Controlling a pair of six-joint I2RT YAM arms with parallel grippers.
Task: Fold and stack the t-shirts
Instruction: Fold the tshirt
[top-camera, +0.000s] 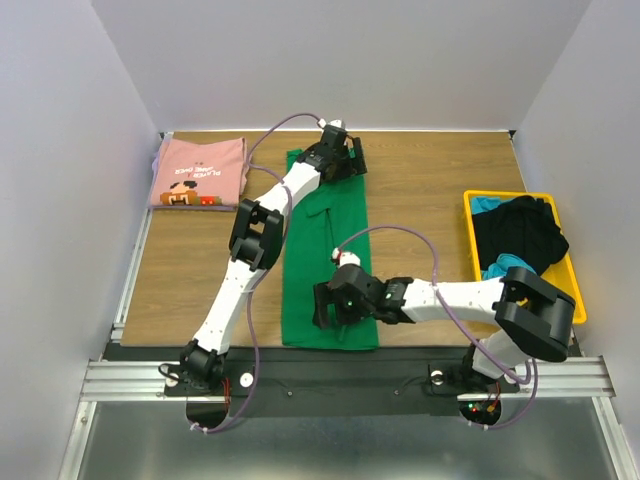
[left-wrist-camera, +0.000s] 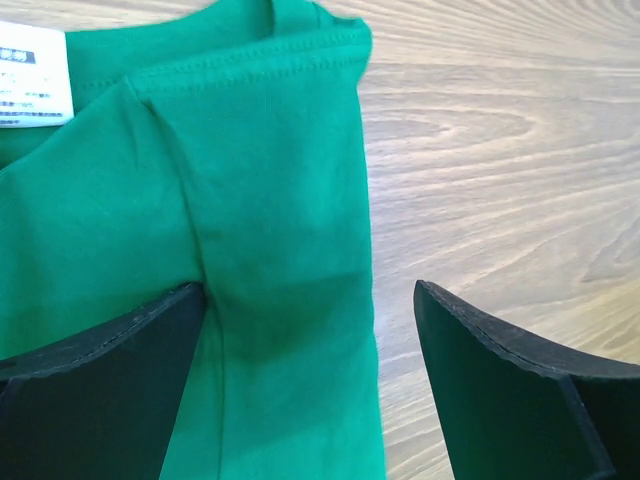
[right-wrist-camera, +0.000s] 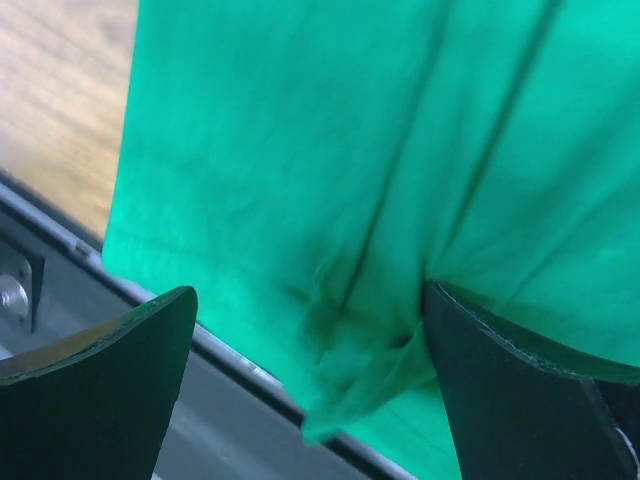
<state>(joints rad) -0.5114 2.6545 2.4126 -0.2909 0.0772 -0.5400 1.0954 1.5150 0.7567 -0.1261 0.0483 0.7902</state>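
The green t-shirt still lies full length, so my left gripper next moves back along it, down onto its near hem's corner (top-camera: 287, 342) on the pink t-shirt's side.
The bright green t-shirt (top-camera: 325, 255) lies folded lengthwise into a long strip down the middle of the table. Its white neck label (left-wrist-camera: 30, 85) shows at the far end. My left gripper (top-camera: 345, 157) hovers open over that far end; in the left wrist view the left gripper (left-wrist-camera: 310, 330) straddles the strip's right edge, one finger over cloth and one over bare wood. My right gripper (top-camera: 330, 305) is open over the near hem. In the right wrist view the right gripper (right-wrist-camera: 310, 340) has a small bunched fold of green cloth (right-wrist-camera: 350, 380) between its jaws. The pink t-shirt (top-camera: 198, 172) lies folded at the far left.
A yellow tray (top-camera: 575, 285) at the right holds dark and blue clothes. The green hem lies right at the table's near edge, beside the black and metal rail (right-wrist-camera: 60, 270). Grey walls close in the table on three sides.
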